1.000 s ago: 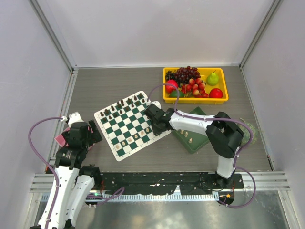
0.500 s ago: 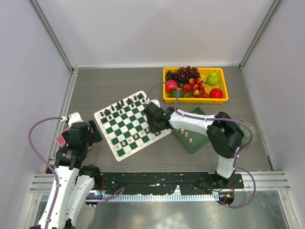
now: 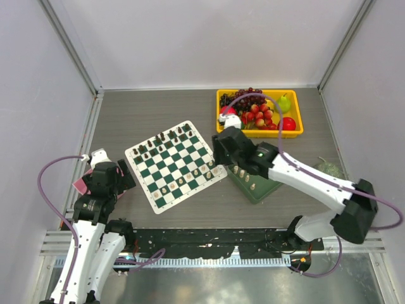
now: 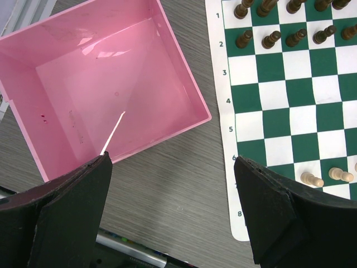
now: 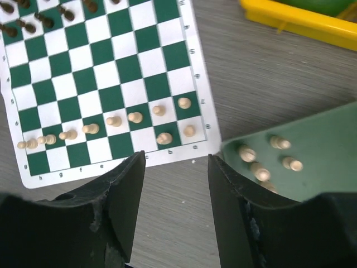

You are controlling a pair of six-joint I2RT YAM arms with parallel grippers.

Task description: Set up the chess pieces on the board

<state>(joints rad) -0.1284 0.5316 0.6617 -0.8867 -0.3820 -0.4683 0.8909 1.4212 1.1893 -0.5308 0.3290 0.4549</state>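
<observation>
My right gripper is to move next over the green tray [image 5: 318, 145] and down onto the cream piece midway along its row, as the board's edge row has empty squares.
The green and white board [image 3: 171, 161] lies left of centre. Several cream chess pieces [image 5: 135, 117] stand in a row along its near side, with two more [image 5: 163, 138] on the edge row by the corner. Other cream pieces [image 5: 246, 153] stand in the dark green tray [image 5: 318, 145]. My right gripper [image 5: 175, 162] is open and empty, above bare table between the board's corner and the tray; the top view has it [image 3: 223, 152] at the board's right corner. My left gripper [image 4: 173, 167] is open and empty, left of the board [image 4: 290, 111].
Dark pieces [image 5: 42, 21] fill the board's far rows. A pink box [image 4: 100, 84] sits by my left gripper. A yellow tray [image 3: 259, 132] with grapes, a pear and apples stands behind the green tray [image 3: 262, 187]. White walls enclose the table.
My right gripper has opened and pulled back off the board's near right corner toward the green tray, its elbow swinging right. The left arm has not moved.
</observation>
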